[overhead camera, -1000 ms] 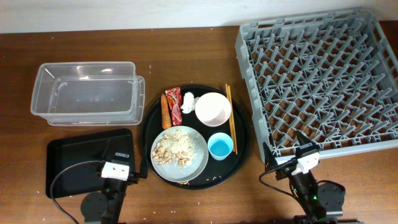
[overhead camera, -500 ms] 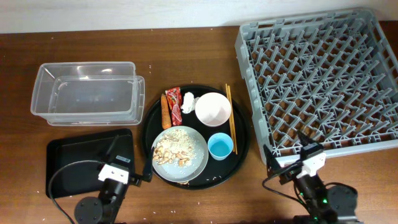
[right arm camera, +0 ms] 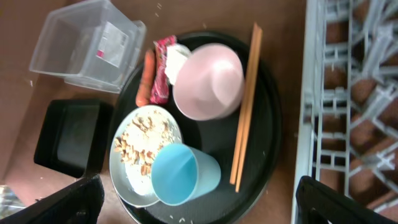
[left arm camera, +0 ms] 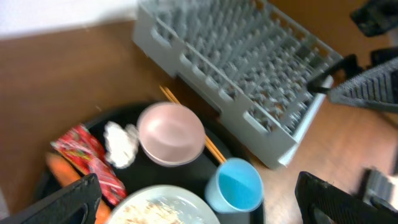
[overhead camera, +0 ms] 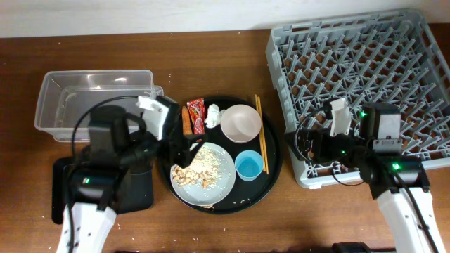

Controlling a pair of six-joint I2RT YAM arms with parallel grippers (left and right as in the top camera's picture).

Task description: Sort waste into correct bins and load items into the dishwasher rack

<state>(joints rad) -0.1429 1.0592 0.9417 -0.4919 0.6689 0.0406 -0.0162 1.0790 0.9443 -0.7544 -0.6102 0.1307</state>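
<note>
The cup is below my left gripper and to its right in the overhead view, so my left gripper needs to go down next past the plate onto the cup's plate-side rim (overhead camera: 238,160) (left arm camera: 219,185).
On a round black tray (overhead camera: 271,172) lie a red wrapper (overhead camera: 197,114), a white tissue (overhead camera: 212,112), a carrot (overhead camera: 187,121), a pale pink bowl (overhead camera: 241,123), a blue cup (overhead camera: 249,166), chopsticks (overhead camera: 261,133) and a grey plate (overhead camera: 218,184) with beige scraps (overhead camera: 197,167). My left gripper (overhead camera: 177,143) hovers open and empty over the tray's left side; its view shows the bowl (left arm camera: 171,132) and the cup (left arm camera: 235,185). My right gripper (overhead camera: 302,144) hangs open and empty between the tray and the dishwasher rack (overhead camera: 365,84); its view shows the cup (right arm camera: 183,174) and the chopsticks (right arm camera: 245,106).
The clear tub (overhead camera: 91,105) stands at the back left. The flat black tray (overhead camera: 67,186) lies in front of it, partly hidden by my left arm. The rack fills the right side, and its front left corner is under my right arm.
Both arms have risen from the table's front edge and swung inward. The left is now over the round tray, the right by the rack's front left corner. Nothing was picked up.
</note>
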